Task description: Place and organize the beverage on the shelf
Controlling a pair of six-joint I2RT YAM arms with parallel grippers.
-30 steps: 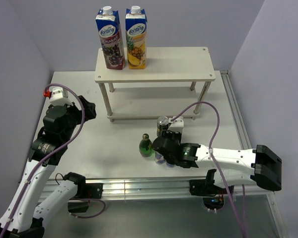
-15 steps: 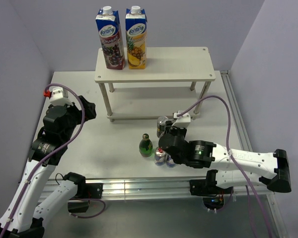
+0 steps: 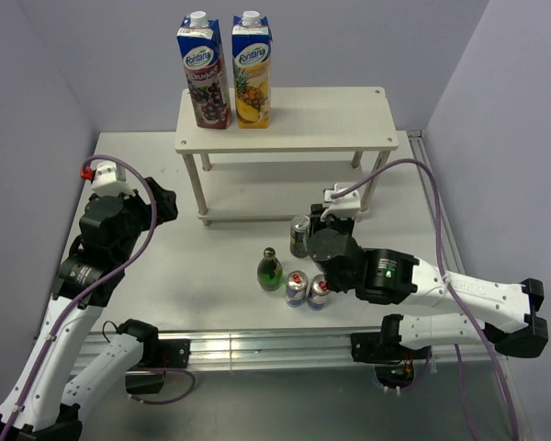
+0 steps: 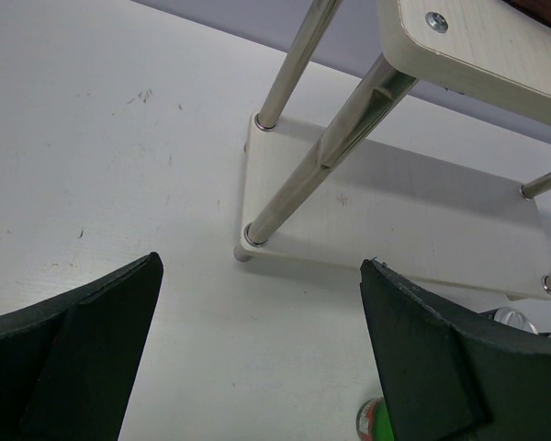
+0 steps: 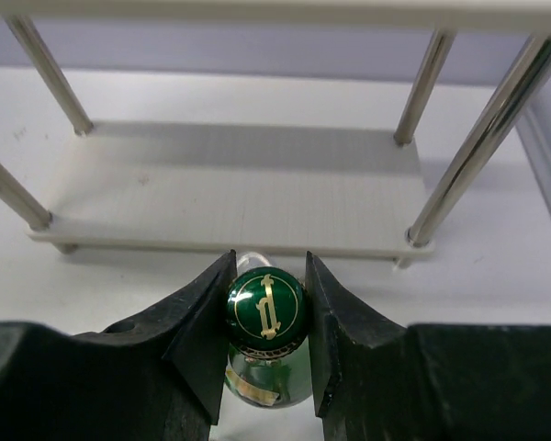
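Note:
The bottle will next go up and outward in the right gripper, which will release it at the top board's empty end above, clear of cartons.
My right gripper is shut on the gold-marked cap of a green glass bottle, just in front of the white shelf's lower board. In the top view this bottle is hidden under the right wrist. A second green bottle, two slim blue-and-silver cans and a dark can stand on the table in front of the shelf. My left gripper is open and empty above the table, left of the shelf; it also shows in the top view.
Two tall juice cartons stand at the left end of the shelf's top board. A shelf leg is close ahead of the left gripper. Walls close in the table on the left, back and right.
My right arm has risen almost straight up, uncovering the two slim cans. The left arm has not moved.

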